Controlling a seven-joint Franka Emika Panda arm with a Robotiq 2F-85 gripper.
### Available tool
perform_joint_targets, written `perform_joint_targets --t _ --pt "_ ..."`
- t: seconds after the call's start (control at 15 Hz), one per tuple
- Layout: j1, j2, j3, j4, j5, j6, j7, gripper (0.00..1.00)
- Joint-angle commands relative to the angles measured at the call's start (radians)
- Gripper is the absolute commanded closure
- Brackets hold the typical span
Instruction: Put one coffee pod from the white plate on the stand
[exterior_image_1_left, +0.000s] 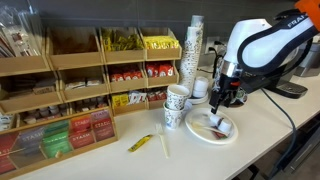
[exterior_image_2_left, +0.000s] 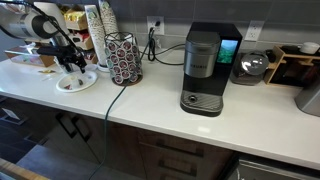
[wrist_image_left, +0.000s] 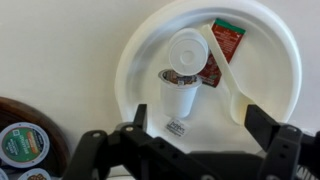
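Observation:
I will next lower my gripper's open fingers around the coffee pod and close them, because the white coffee pod's body (exterior_image_1_left: 225, 127) (wrist_image_left: 179, 99) is below my gripper with bare plate along both its sides.
The white plate (wrist_image_left: 140, 60) lies on the counter and shows in both exterior views (exterior_image_1_left: 200, 135) (exterior_image_2_left: 70, 87). On it a white coffee pod (wrist_image_left: 180, 98) lies on its side. A second pod (wrist_image_left: 188, 48) lies just behind it, base towards the camera, beside a red packet (wrist_image_left: 226, 42) and a white plastic utensil (wrist_image_left: 222, 68). My gripper (wrist_image_left: 200, 125) hangs open and empty just above the plate, its fingers pointing down. The black stand (exterior_image_2_left: 124, 58), with green-and-white lids (wrist_image_left: 22, 145), stands right next to the plate.
Wooden shelves of snack boxes (exterior_image_1_left: 80, 70) line the wall. A stack of paper cups (exterior_image_1_left: 196, 40) and patterned cups (exterior_image_1_left: 177, 105) stand by the plate. A yellow packet (exterior_image_1_left: 140, 143) lies on the counter. A black coffee machine (exterior_image_2_left: 205, 65) stands past the stand.

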Motion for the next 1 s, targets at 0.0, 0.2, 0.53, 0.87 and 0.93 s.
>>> perform_joint_targets --t 0.0,0.2,0.53,0.87,0.93 --pt "0.012 0.052 -0.032 0.022 -0.056 -0.055 0.060 0.00" --pt "-0.012 0.094 -0.012 0.033 -0.004 -0.095 0.013 0.00" --pt "-0.038 0.122 0.024 0.036 0.079 -0.061 -0.047 0.00" --pt "-0.035 0.135 0.012 0.060 0.090 -0.058 -0.033 0.00" --pt "-0.036 0.138 0.011 0.064 0.088 -0.060 -0.034 0.00"
